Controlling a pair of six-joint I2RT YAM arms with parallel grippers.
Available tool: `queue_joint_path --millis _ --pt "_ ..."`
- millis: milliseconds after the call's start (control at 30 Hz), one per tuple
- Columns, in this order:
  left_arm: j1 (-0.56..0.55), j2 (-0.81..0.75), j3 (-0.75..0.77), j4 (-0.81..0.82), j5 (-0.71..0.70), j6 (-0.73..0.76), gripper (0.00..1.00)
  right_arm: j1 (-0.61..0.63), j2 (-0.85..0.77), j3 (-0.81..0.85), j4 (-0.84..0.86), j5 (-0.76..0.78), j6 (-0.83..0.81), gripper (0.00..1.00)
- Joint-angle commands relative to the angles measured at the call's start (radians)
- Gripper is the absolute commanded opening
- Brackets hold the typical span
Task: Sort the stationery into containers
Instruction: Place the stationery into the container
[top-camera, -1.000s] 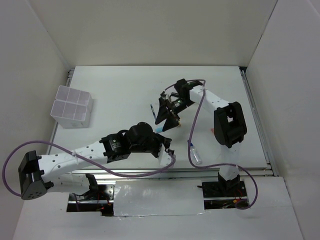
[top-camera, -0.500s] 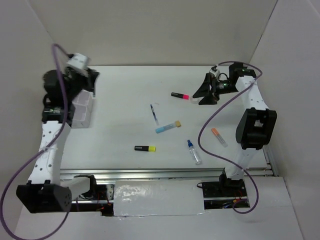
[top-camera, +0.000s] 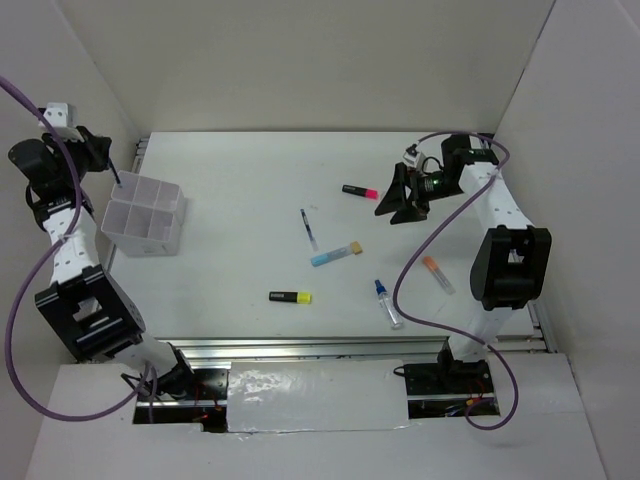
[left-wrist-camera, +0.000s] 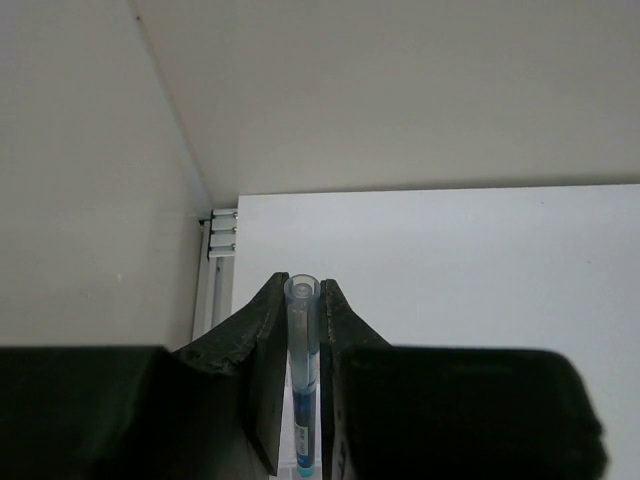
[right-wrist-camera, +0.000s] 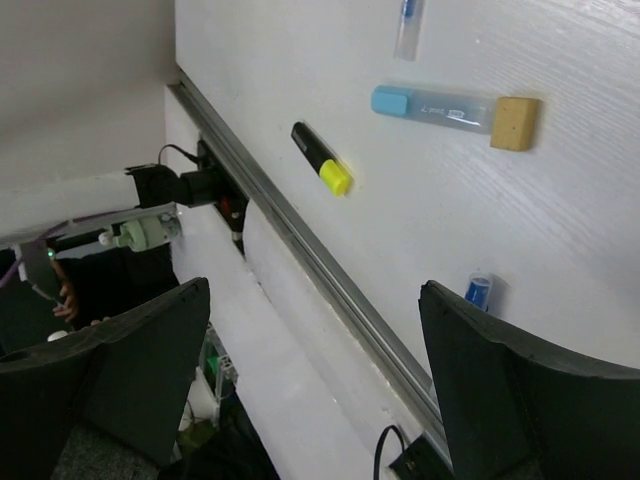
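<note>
Next, my left gripper edges over the organizer box (top-camera: 170, 232) toward the organizer box's side above the far corner section.
My left gripper (top-camera: 98, 152) is raised at the far left, shut on a thin pen (left-wrist-camera: 301, 350) with a clear cap and blue ink. The pen's tip (top-camera: 114, 172) hangs over the far-left corner of the translucent white organizer box (top-camera: 170, 232). My right gripper (top-camera: 400, 203) is open and empty, just right of the pink-capped highlighter (top-camera: 360, 190). On the table lie another thin pen (top-camera: 308, 228), the light-blue marker (top-camera: 335, 253), a yellow-capped highlighter (top-camera: 290, 297), the blue-capped bottle (top-camera: 388, 303) and the orange-capped tube (top-camera: 437, 273). No tape ring shows.
The right wrist view looks past its open gripper (right-wrist-camera: 315, 290) to the yellow-capped highlighter (right-wrist-camera: 322, 160), the light-blue marker (right-wrist-camera: 455, 108), the bottle's blue cap (right-wrist-camera: 478, 290) and the metal rail (right-wrist-camera: 330, 270) at the table's near edge. White walls enclose the table.
My left arm has swung from the table's middle to above the organizer box and now further left, holding the pen. My right gripper has shifted right and farther away.
</note>
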Motion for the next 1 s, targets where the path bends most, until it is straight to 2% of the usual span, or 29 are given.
queue_joint_path --millis 0,333,567,800,967 --pt "0.011 0.054 0.078 0.158 0.024 0.012 0.03 0.011 -0.076 -0.017 0.067 0.049 -0.015 0.91" --pt "0.003 0.231 0.194 0.152 0.031 0.018 0.03 0.011 -0.069 -0.049 0.083 0.059 -0.042 0.91" --pt "-0.020 0.271 0.135 0.166 0.016 0.059 0.05 0.046 -0.049 -0.026 0.109 0.123 -0.061 0.91" --pt "-0.043 0.274 0.041 0.187 -0.034 0.133 0.16 0.086 -0.003 -0.003 0.150 0.190 -0.053 0.89" --pt "-0.034 0.282 0.027 0.215 -0.056 0.133 0.14 0.135 0.017 0.000 0.185 0.232 -0.047 0.88"
